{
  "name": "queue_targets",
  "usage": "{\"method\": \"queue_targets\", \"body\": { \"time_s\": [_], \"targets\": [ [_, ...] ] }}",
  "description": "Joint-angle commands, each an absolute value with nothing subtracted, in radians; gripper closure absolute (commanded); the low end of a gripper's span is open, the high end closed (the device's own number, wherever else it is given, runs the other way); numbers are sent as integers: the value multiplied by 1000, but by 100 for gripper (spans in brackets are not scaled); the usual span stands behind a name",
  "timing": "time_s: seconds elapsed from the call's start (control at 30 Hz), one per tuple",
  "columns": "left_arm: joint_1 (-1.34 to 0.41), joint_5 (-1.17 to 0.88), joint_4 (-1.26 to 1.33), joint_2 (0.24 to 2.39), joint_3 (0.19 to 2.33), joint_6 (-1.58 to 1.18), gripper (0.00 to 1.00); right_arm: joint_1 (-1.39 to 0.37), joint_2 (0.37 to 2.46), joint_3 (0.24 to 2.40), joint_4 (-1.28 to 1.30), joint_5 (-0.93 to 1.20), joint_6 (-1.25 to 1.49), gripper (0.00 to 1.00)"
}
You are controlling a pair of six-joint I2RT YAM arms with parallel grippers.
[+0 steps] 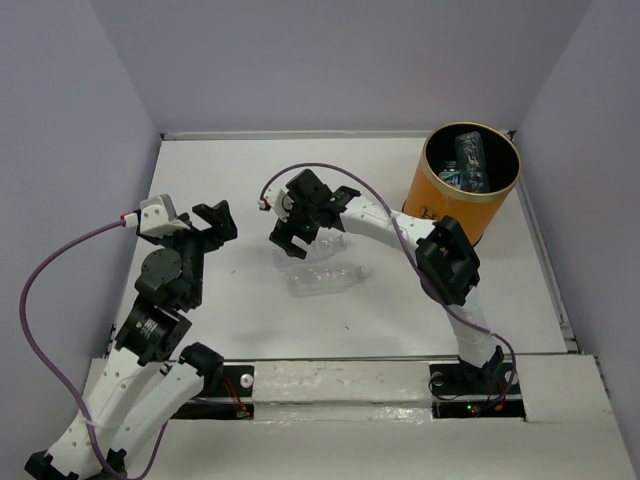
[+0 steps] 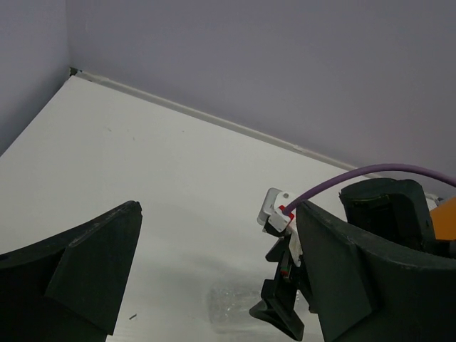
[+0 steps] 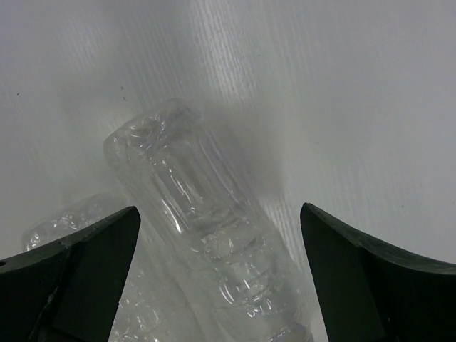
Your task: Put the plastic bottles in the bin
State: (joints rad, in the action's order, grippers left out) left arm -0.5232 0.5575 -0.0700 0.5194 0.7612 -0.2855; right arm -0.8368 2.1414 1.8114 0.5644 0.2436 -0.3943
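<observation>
The robot's right gripper will move down over the farther bottle's body (image 3: 187, 189) near its blunt end and close there, because that bottle still lies below the open fingers, with its blunt end a little further outward.
A clear crinkly plastic bottle (image 1: 325, 278) lies on its side on the white table, mid-field. My right gripper (image 1: 291, 243) hovers just over its left end, jaws open. In the right wrist view the bottle (image 3: 206, 228) lies between the open fingers of the right gripper (image 3: 219, 210), untouched, and a second clear crinkly piece (image 3: 60, 222) shows beside it at the lower left. The orange bin (image 1: 438, 195) stands at the back right with several bottles (image 1: 470, 160) inside. My left gripper (image 1: 222, 222) is open and empty, left of the bottle.
Purple walls enclose the table on three sides. In the left wrist view the open left gripper (image 2: 217, 285) faces the bottle (image 2: 235, 310) and the right gripper (image 2: 281, 306). A sliver of the bin (image 2: 445, 217) shows at the right edge.
</observation>
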Motion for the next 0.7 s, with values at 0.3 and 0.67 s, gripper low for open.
{"method": "queue_targets", "body": {
  "time_s": [0.3, 0.67],
  "targets": [
    [-512, 554, -14, 525, 764, -267, 1, -834, 2284, 1968, 519, 101, -505, 14],
    [-508, 526, -8, 548, 764, -268, 1, -815, 2166, 1875, 267, 6, -548, 47]
  ]
}}
